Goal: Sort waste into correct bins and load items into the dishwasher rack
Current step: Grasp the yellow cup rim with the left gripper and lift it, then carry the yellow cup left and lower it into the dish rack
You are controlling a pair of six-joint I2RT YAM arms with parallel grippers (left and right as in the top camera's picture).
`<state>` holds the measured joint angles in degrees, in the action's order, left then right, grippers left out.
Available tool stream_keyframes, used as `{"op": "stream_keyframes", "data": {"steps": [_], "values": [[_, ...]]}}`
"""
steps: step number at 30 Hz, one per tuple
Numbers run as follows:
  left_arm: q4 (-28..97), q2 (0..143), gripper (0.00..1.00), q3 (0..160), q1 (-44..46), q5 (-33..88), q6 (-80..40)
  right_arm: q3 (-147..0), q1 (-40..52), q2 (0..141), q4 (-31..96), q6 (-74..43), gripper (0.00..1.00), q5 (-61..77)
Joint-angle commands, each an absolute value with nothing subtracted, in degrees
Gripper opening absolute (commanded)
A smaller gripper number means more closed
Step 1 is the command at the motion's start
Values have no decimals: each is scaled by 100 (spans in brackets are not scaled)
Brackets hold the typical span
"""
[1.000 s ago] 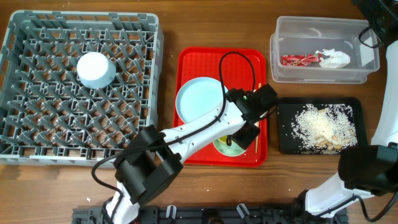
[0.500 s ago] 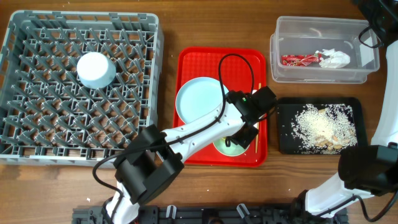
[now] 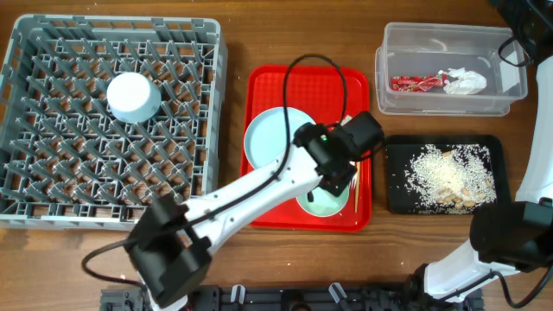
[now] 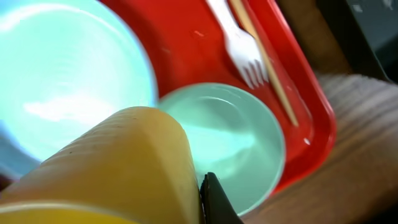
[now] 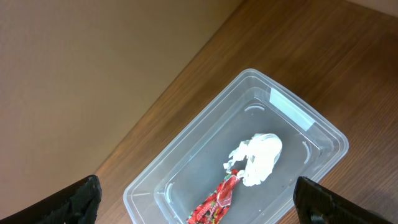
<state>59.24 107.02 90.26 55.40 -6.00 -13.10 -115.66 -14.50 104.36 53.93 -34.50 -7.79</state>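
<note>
My left gripper holds the yellow cup and next needs to lift it over the dishwasher rack (image 3: 52,173). Then it needs to turn the cup and lower it beside the pale blue bowl, where the rack's wires are empty.
My left gripper (image 4: 200,208) is shut on the yellow cup (image 4: 118,162), held just above the empty pale green bowl (image 4: 239,140) on the red tray (image 3: 302,86). From overhead, the left gripper (image 3: 335,177) hides the cup and covers part of the green bowl (image 3: 318,204). The pale plate (image 3: 270,138) lies beside them, with the white fork (image 4: 239,50) and chopsticks (image 4: 267,71) at the tray's right edge. A pale blue bowl (image 3: 132,95) sits upside down in the grey dishwasher rack (image 3: 52,173). My right gripper (image 5: 199,202) hangs open above the clear tub (image 5: 186,180).
The clear tub (image 3: 449,104) holds the red wrapper (image 3: 415,83) and white tissue (image 3: 464,82). The black tray (image 3: 397,199) in front of it carries whitish rice scraps (image 3: 445,173). The right arm's base (image 3: 505,238) stands at the table's front right.
The left gripper closed on the yellow cup in the green bowl and rose a little with it, shifting slightly back and left. The right arm has not moved.
</note>
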Motion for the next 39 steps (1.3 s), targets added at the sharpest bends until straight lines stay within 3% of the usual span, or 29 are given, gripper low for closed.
{"op": "stream_keyframes", "data": {"steps": [1,7,14,17,22,27,32,39], "values": [[5999,10595,4,9013,5533,-1900,-1553,-11581,-1433,10490,5380,-3509,100,-878],[5964,10416,4,9013,5293,-3791,-2040,-11581,-1433,10490,5380,-3509,100,-878],[5909,9730,4,9013,3590,-3511,-2670,-11581,-1433,10490,5380,-3509,100,-878],[5861,9290,4,9013,2274,-2237,-3096,-11581,-1433,10490,5380,-3509,100,-878],[5476,9275,4,9011,-102,1168,-3089,-11581,-1433,10490,5380,-3507,100,-878],[5360,9765,4,8980,-1649,3354,-3030,-11581,-1433,10490,5380,-3509,100,-878],[5306,10300,4,8632,-2493,5199,-2735,-11581,-1433,10490,5380,-3509,100,-875],[5688,10471,4,8219,-3308,5835,-2438,-11581,-1433,10490,5380,-3507,100,-875]]}}
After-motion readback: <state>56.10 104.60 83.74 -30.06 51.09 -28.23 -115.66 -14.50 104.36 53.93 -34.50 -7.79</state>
